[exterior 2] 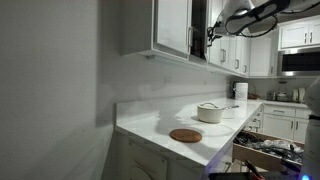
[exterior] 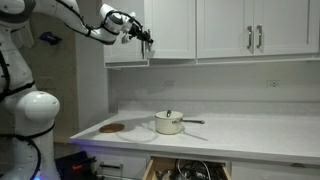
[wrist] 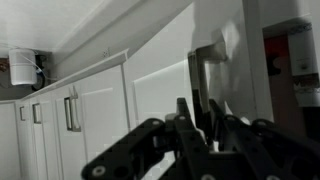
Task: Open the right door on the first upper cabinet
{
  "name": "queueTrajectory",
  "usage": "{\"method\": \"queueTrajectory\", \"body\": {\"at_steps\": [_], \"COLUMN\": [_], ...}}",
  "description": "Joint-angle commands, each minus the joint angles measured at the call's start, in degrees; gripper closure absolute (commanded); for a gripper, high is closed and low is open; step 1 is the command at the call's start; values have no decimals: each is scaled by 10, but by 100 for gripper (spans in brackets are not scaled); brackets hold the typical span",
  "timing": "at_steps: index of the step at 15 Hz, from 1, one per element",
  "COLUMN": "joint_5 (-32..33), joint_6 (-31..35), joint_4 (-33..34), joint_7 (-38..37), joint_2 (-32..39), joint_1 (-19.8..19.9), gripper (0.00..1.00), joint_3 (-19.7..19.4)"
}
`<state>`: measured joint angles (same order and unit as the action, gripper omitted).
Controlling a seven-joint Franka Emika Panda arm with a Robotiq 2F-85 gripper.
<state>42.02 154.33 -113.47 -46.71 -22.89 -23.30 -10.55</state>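
Observation:
My gripper swings away from the front of the cabinet next and pulls the door wide by its slim silver handle [wrist: 203, 70] before it lets go, because the door is only slightly open.
The first upper cabinet [exterior: 150, 30] hangs above the counter's end, next to my arm. My gripper [exterior: 146, 38] is at its centre seam, shut on the slim silver handle [wrist: 203, 70] of the right door [exterior: 172, 28]. In the wrist view the two fingers [wrist: 200, 125] sit on either side of the bar, with the right door's panel [wrist: 160, 85] beside it. A dark gap [exterior 2: 198, 30] shows beside my gripper [exterior 2: 211, 30], and dark interior [wrist: 290, 90] shows past the handle. The door looks slightly ajar.
The wider white two-door cabinet [exterior: 255, 25] adjoins it and also shows in the wrist view [wrist: 90, 110]. On the white counter [exterior: 240, 130] stand a lidded white pot [exterior: 168, 123] and a round wooden trivet [exterior: 113, 128]. A drawer [exterior: 190, 170] below is pulled open.

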Motion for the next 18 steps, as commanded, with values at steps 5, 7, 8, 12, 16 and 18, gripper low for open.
{"method": "queueTrajectory", "body": {"at_steps": [5, 7, 8, 12, 16, 18], "joint_5": [-295, -372, -415, -509, -607, -641], "joint_6": [-18, -31, -41, -97, -158, -195], "joint_4": [-74, -79, -79, -70, -38, -11], "joint_7": [223, 306, 360, 538, 692, 734], "joint_2": [-38, -49, -53, -71, -70, -52], "joint_1": [154, 150, 134, 38, 17, 25], "gripper": [94, 94, 94, 94, 94, 94], "joint_3": [64, 48, 30, -93, -166, -180]}}
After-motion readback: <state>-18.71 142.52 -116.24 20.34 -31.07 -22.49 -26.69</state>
